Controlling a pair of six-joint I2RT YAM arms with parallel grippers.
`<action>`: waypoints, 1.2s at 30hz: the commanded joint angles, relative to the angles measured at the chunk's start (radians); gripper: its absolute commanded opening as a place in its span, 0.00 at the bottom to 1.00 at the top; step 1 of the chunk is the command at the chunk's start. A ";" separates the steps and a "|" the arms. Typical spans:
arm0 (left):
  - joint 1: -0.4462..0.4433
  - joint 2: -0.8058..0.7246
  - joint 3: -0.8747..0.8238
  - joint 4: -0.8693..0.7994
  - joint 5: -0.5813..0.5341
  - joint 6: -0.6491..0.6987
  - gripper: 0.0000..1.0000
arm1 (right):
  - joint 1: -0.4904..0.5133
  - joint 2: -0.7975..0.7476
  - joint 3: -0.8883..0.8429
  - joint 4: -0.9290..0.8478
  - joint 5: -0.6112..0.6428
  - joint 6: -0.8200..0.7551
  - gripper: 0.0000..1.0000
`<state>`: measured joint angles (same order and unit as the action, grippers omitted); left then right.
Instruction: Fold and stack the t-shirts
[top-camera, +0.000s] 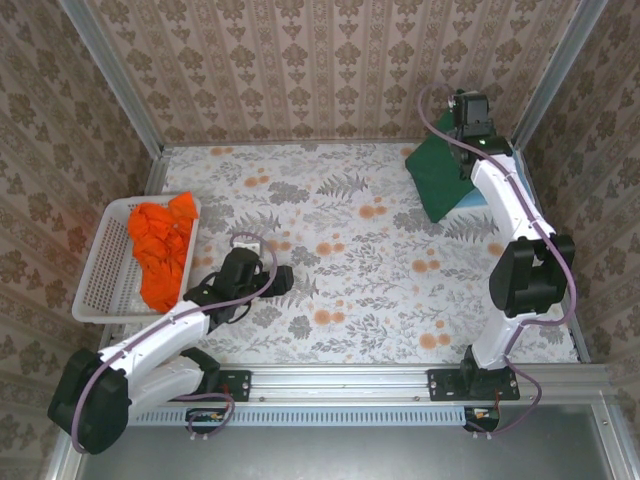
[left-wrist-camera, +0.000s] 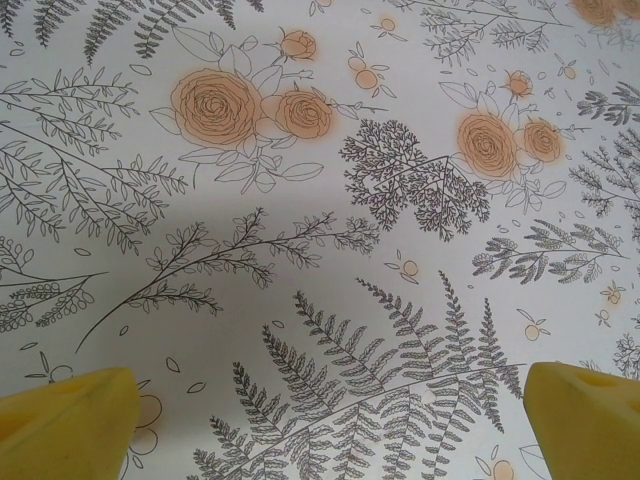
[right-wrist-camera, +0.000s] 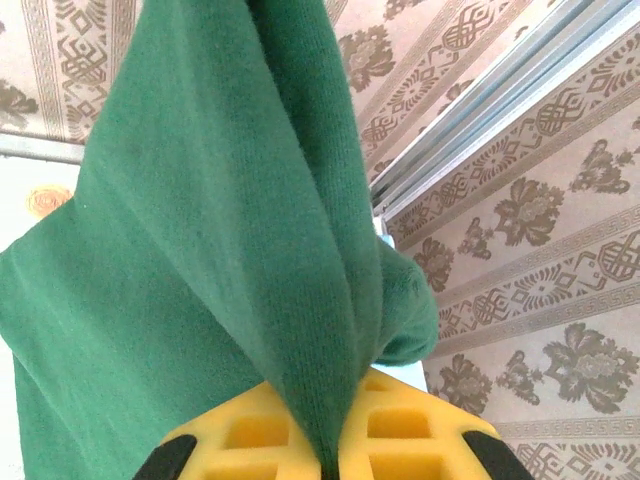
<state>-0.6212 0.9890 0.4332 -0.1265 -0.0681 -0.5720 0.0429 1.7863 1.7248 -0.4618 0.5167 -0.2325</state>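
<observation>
My right gripper moves toward the light blue t-shirt's edge by the side next, lowers and releases the green t-shirt's fold, because that edge shows uncovered.
At the far right corner hangs the dark green t-shirt (top-camera: 436, 176) over a light blue t-shirt (top-camera: 479, 200). My right gripper (top-camera: 458, 137) is shut on a pinch of the green cloth. In the right wrist view the green t-shirt (right-wrist-camera: 200, 250) hangs from between the yellow pads (right-wrist-camera: 250, 430) of my right gripper (right-wrist-camera: 330, 455). Bright orange t-shirts (top-camera: 160, 245) are heaped in the white basket (top-camera: 95, 280) at the left. My left gripper (top-camera: 278, 277) hovers low over the table beside the basket, and in its wrist view the left gripper (left-wrist-camera: 330, 430) stands open with only tablecloth between its fingertips (left-wrist-camera: 65, 420).
A flowered tablecloth (top-camera: 350, 260) covers the table. Patterned walls with metal corner posts (top-camera: 555, 70) close in the back and sides, right behind the green t-shirt. A metal rail (top-camera: 350, 385) runs along the near edge.
</observation>
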 joint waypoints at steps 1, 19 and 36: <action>-0.003 0.007 0.034 0.002 -0.004 -0.006 1.00 | -0.014 -0.025 0.053 0.020 0.000 0.006 0.00; 0.005 0.051 0.055 -0.001 0.016 -0.001 1.00 | -0.154 0.146 0.168 0.015 -0.045 0.005 0.00; 0.021 0.115 0.079 0.004 0.050 0.002 1.00 | -0.301 0.457 0.333 -0.030 -0.055 0.077 0.00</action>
<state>-0.6071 1.0924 0.4824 -0.1261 -0.0368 -0.5720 -0.2493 2.2032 1.9923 -0.4873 0.4400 -0.1799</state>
